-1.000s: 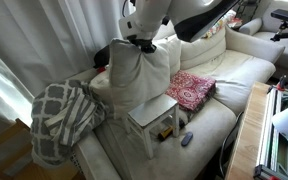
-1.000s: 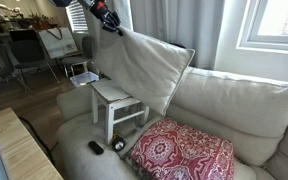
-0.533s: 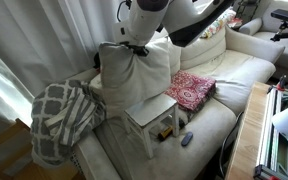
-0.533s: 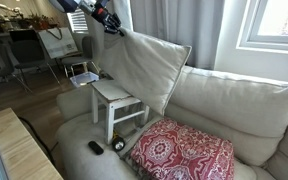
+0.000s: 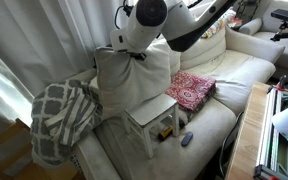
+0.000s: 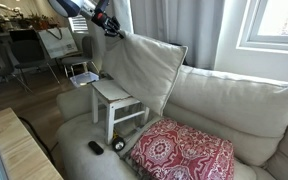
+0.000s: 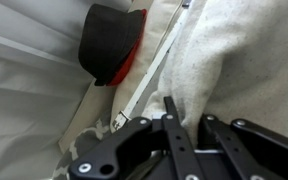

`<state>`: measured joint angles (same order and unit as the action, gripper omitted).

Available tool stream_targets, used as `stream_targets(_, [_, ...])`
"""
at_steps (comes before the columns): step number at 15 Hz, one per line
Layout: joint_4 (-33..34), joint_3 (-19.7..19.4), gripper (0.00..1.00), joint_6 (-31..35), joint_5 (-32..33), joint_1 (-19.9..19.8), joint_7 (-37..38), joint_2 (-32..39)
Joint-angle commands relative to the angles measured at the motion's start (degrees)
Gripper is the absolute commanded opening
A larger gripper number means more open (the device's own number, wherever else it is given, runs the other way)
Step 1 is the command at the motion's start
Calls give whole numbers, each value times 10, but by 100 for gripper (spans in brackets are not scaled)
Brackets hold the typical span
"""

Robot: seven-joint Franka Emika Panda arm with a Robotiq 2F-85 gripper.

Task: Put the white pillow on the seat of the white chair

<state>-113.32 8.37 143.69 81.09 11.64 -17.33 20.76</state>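
The white pillow's lower part already reaches down to the white chair (image 6: 116,102), so my gripper needs to stay in place next, open and release the pillow's top edge (image 6: 127,37).
The white pillow (image 5: 132,75) (image 6: 144,70) is a large cream cushion hanging upright over the sofa, held by its top edge. My gripper (image 5: 136,50) (image 6: 114,27) is shut on that top edge. The pillow's lower part hangs just behind and above the white chair (image 5: 152,115) (image 6: 116,102), a small wooden chair standing on the sofa seat. In the wrist view my gripper (image 7: 179,115) pinches cream pillow fabric (image 7: 234,60) between its fingers.
A red patterned cushion (image 5: 192,89) (image 6: 182,152) lies on the sofa beside the chair. A grey-white lattice blanket (image 5: 62,118) drapes over the sofa arm. A small dark remote (image 6: 96,147) lies on the sofa seat. Curtains hang behind the sofa.
My gripper has lowered the pillow slightly and shifted it toward the sofa back and the blanket side. The chair has not moved.
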Motion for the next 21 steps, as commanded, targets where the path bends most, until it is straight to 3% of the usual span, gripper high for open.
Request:
stream_targets(1, [7,8,4,-3,9,0,-22,6])
stream_targets(3, [4,11,8,-2,6,-1,-42,10])
stream_targets(4, [4,12,18,0,3,-2,-51,12])
stream_targets(5, [4,14,41,1,-3,-4,-57,13])
stream_targets(6, [3,16,42,4,-14,-6,-62,12])
stream_targets(14, [8,18,99,32,-54,-17,-96,3])
stream_targets(17, [6,20,100,28,-90,-22,-116,-7])
stream_targets(21, [-12,42,100,42,-289,-67,-234,-46])
